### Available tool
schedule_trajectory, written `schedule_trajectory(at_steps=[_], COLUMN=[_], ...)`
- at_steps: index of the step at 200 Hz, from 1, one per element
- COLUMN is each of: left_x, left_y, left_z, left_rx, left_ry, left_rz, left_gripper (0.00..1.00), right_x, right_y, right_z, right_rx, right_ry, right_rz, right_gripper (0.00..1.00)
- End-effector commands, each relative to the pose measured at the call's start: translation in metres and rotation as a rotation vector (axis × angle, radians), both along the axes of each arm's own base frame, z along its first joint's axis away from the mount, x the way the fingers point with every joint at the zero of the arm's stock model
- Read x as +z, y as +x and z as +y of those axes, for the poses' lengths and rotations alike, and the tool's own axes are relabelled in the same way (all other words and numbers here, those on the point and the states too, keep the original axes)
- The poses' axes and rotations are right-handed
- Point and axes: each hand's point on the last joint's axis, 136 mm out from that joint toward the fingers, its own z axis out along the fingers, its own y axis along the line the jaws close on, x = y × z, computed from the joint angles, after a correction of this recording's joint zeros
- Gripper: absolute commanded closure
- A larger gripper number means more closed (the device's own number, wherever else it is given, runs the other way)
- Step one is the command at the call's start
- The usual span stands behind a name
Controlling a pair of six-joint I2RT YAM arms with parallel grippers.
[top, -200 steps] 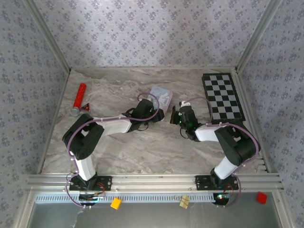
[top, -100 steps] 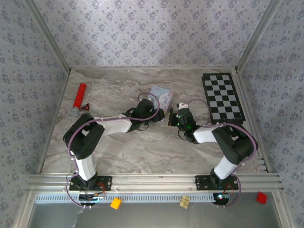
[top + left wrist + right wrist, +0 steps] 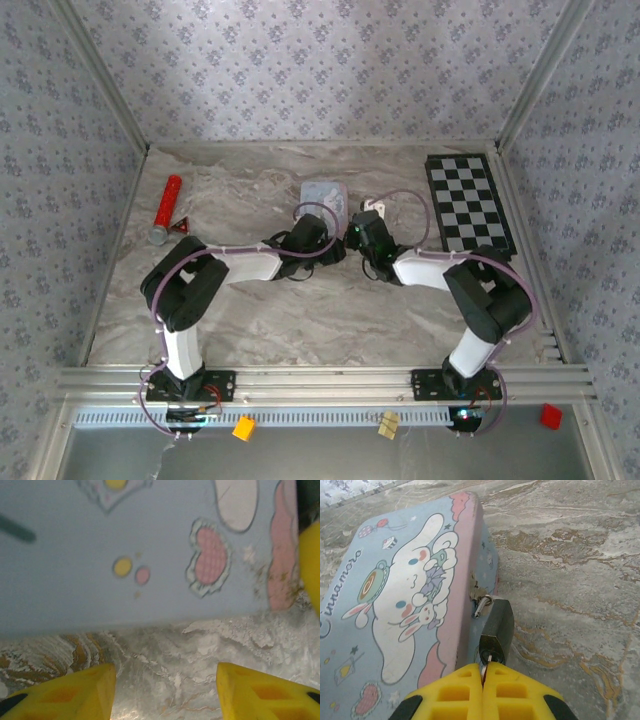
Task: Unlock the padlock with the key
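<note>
The robot's right gripper will next draw back over the bare marble behind it and let go of the key [image 3: 488, 661] there, since the key's tip is in the keyhole.
The padlock [image 3: 497, 627] is a small dark block hanging by its silvery shackle [image 3: 481, 602] from the hasp on the side of the pale blue tin [image 3: 395, 595]. My right gripper [image 3: 483, 672] is shut on the key [image 3: 488, 661], whose tip sits in the keyhole at the padlock's near end. My left gripper [image 3: 165, 690] stands open over bare marble, close against another side of the tin [image 3: 125, 555], with nothing between its yellow fingers [image 3: 75, 695]. In the top view both wrists meet just in front of the tin [image 3: 322, 194].
A red cylinder [image 3: 167, 207] and a small red triangular piece [image 3: 183, 228] lie at the far left. A chessboard [image 3: 468, 203] lies at the back right. The marble table [image 3: 300, 320] is walled on three sides.
The tin has slid left and away from the arms. My right gripper has followed it leftward with the key, and the left gripper has shifted slightly right.
</note>
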Motion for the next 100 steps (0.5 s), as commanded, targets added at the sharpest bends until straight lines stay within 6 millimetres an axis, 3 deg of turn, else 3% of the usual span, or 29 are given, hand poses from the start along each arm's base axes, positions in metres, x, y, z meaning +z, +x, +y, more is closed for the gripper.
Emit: schedule_trajectory(at_steps=[1, 35, 100], left_x=[-0.004, 0.005, 0.037], left_y=[-0.005, -0.005, 0.005], left_z=[0.000, 0.010, 0.047], left_rx=[-0.009, 0.009, 0.081], left_ry=[0.006, -0.002, -0.023], left_rz=[0.017, -0.009, -0.095], left_gripper=[0.44, 0.43, 0.39], right_x=[-0.013, -0.016, -0.016], right_y=[0.016, 0.017, -0.045], right_z=[-0.012, -0.013, 0.021], right_rx=[-0.078, -0.024, 0.149], right_ry=[0.057, 0.136, 0.167], right_rz=[0.045, 0.020, -0.014], right_gripper=[1.00, 1.00, 1.00])
